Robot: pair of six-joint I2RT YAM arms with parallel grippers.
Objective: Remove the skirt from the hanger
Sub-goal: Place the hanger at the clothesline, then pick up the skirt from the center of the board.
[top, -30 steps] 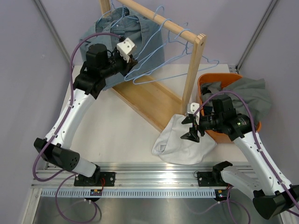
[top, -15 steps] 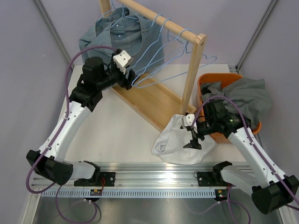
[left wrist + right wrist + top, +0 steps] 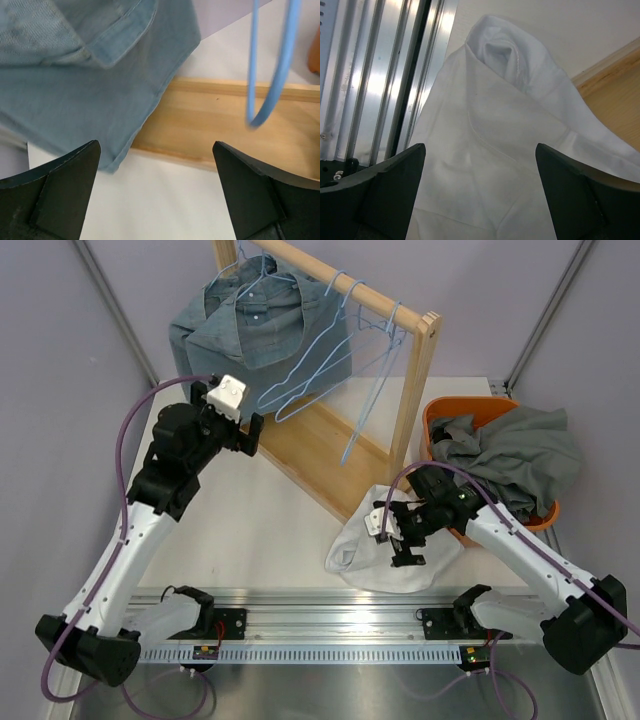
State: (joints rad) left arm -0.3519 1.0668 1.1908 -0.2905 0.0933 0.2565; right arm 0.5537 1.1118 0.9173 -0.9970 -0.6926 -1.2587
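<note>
The crumpled cloth lies loose beneath the open fingers of my right gripper, so I should next turn that gripper toward the rack's base and lower it onto the white skirt's edge [image 3: 356, 544] [image 3: 509, 90].
The white skirt [image 3: 362, 558] lies crumpled on the table by the near rail, off any hanger; it fills the right wrist view [image 3: 510, 125]. My right gripper [image 3: 398, 538] hovers open just above it [image 3: 480, 150], nothing between the fingers. Empty blue hangers [image 3: 312, 380] hang on the wooden rack [image 3: 412, 390], one dangling steeply [image 3: 364, 418] and showing in the left wrist view [image 3: 277, 75]. My left gripper [image 3: 252, 432] stands open and empty [image 3: 155, 152], left of the rack's base [image 3: 225, 125], apart from the hangers.
A denim shirt [image 3: 245, 330] hangs at the rack's far end [image 3: 75, 85]. An orange basket [image 3: 436, 422] at the right holds a grey garment [image 3: 520, 455]. The metal rail [image 3: 340, 615] runs along the near edge [image 3: 385, 75].
My left gripper opened, let go of the blue hanger and drew back to the left; the hanger swung down on the rack. My right gripper opened wider and moved down toward the skirt.
</note>
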